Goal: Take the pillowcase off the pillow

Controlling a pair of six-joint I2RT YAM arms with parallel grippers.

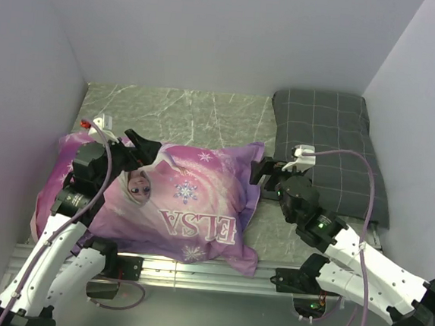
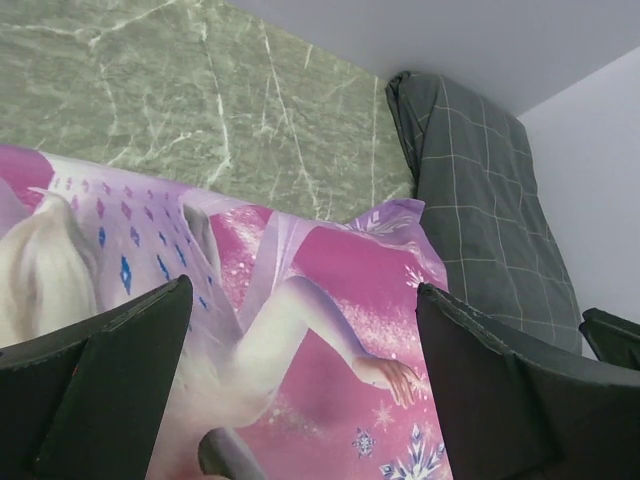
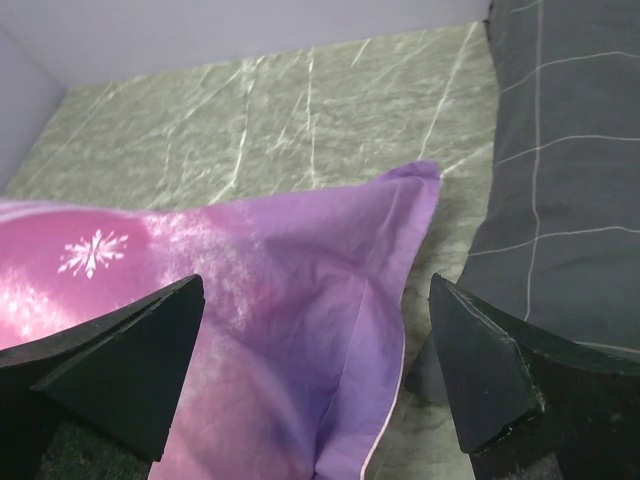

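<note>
I will swing my right gripper back over the print next, to the left in the top view, and down to the cloth beside "ELSA".
The pink-purple pillowcase (image 1: pixel 183 202) with the cartoon girl and "ELSA" print lies plump on the marbled green table, covering the pillow, which is hidden inside. My left gripper (image 1: pixel 144 150) is open, hovering over the case's left part above the girl print (image 2: pixel 300 330). My right gripper (image 1: pixel 264 171) is open at the case's right edge, its jaws either side of the purple seam and corner (image 3: pixel 385 290). Neither gripper holds anything.
A dark grey checked pillow (image 1: pixel 333 150) lies at the back right, close to my right arm; it also shows in the left wrist view (image 2: pixel 480 210) and the right wrist view (image 3: pixel 560 180). White walls enclose the table (image 1: pixel 199 116) on three sides.
</note>
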